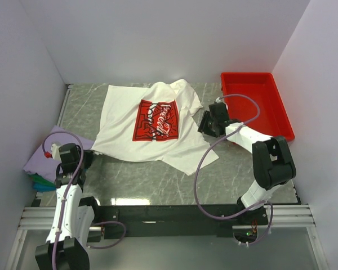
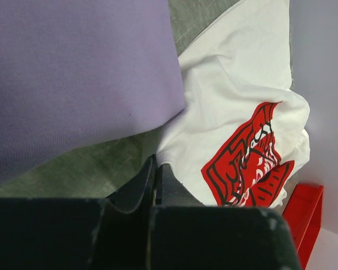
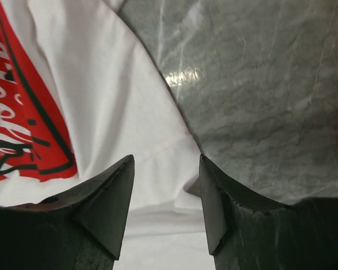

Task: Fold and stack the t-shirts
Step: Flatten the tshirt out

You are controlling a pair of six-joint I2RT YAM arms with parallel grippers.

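Observation:
A small fold shows at the white t-shirt's near side edge [image 1: 208, 146] [image 3: 187, 198]. My right gripper will lower its open fingers slightly back onto it next.
A white t-shirt [image 1: 121, 121] with a red chest print [image 1: 154, 120] lies spread and partly rumpled on the marble table [image 1: 158, 180]. My right gripper [image 1: 204, 124] hovers at its right edge, open; in the right wrist view its jaws [image 3: 166, 169] stand apart over a white fold [image 3: 118, 101] with nothing between them. At the left, a stack of folded t-shirts has lavender [image 1: 42, 160] on top and green and blue edges [image 1: 40, 184] below. My left gripper [image 1: 85, 159] sits beside that stack, shut on the white t-shirt [image 2: 236, 107]'s edge [image 2: 156, 164], with the lavender shirt [image 2: 73, 73] to its left.
A red plastic tray [image 1: 279, 115] stands at the back right, close behind the right arm. White walls enclose the table at the back and sides. A purple cable [image 1: 200, 169] loops from the right arm over the shirt's lower right corner.

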